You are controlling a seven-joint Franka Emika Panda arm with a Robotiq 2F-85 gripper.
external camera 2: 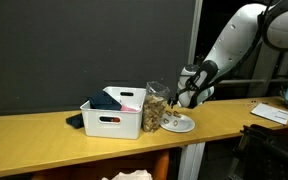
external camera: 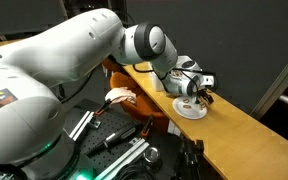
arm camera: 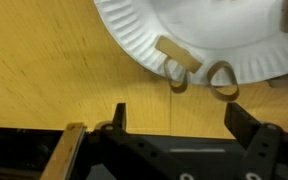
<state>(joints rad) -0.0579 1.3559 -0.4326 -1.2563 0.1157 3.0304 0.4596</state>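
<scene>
My gripper moves down next, toward the thin tan rubber band at the plate's rim, beyond my open fingers.
A white paper plate lies on the wooden table. Two rubber bands rest on its far rim: a straight one and a looped one. My gripper hangs just above the table beside that rim. It is open, with both fingers spread wide and nothing between them. In both exterior views the gripper hovers just beyond the plate's far rim. A clear bag of rubber bands stands next to the plate.
A white basket holding a blue cloth stands beside the bag, with a dark cloth lying at its side. A dark wall runs behind the table. Papers lie at the table's end. The table's back edge is close below the gripper.
</scene>
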